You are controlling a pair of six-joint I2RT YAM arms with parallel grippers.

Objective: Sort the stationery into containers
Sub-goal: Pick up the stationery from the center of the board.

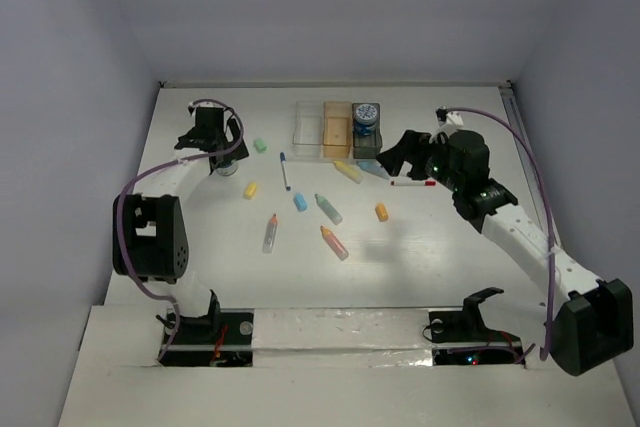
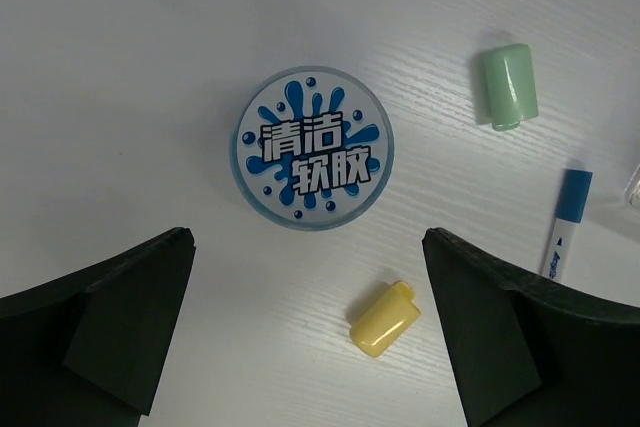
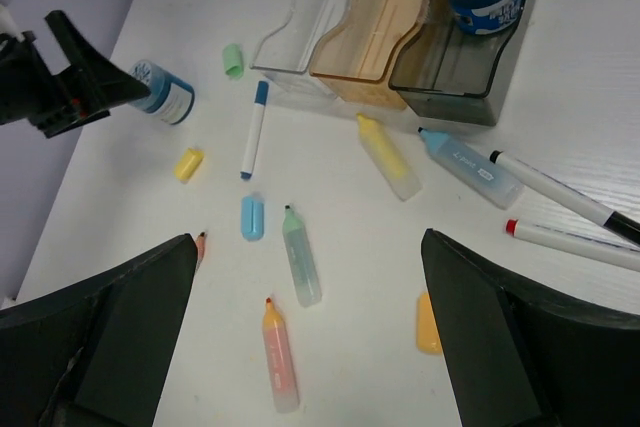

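The second jar is below and slightly outward of my left gripper's open fingers, so next my left gripper needs to move down and outward to get its fingers around the round lid (image 1: 228, 166) (image 2: 312, 148) and close.
Three joined containers stand at the back: clear (image 1: 308, 128), orange-tinted (image 1: 337, 128) and dark grey (image 1: 364, 139), which holds a blue-white jar (image 1: 366, 114). My left gripper (image 1: 222, 153) is open and empty, hovering over a second jar (image 2: 312, 148). A yellow cap (image 2: 384, 319) lies near the jar, with a green cap (image 2: 510, 86) and a blue-capped pen (image 2: 568, 222) to the right. My right gripper (image 1: 392, 159) is open and empty above a green marker (image 3: 303, 272), an orange-pink marker (image 3: 280, 362) and an orange cap (image 3: 428, 324).
A yellow marker (image 3: 390, 157), a blue marker (image 3: 470, 169), a black-capped pen (image 3: 560, 192) and a red-capped pen (image 3: 570, 242) lie in front of the containers. A blue cap (image 3: 252, 217) and another orange marker (image 1: 270, 233) lie mid-table. Walls close the left, back and right sides.
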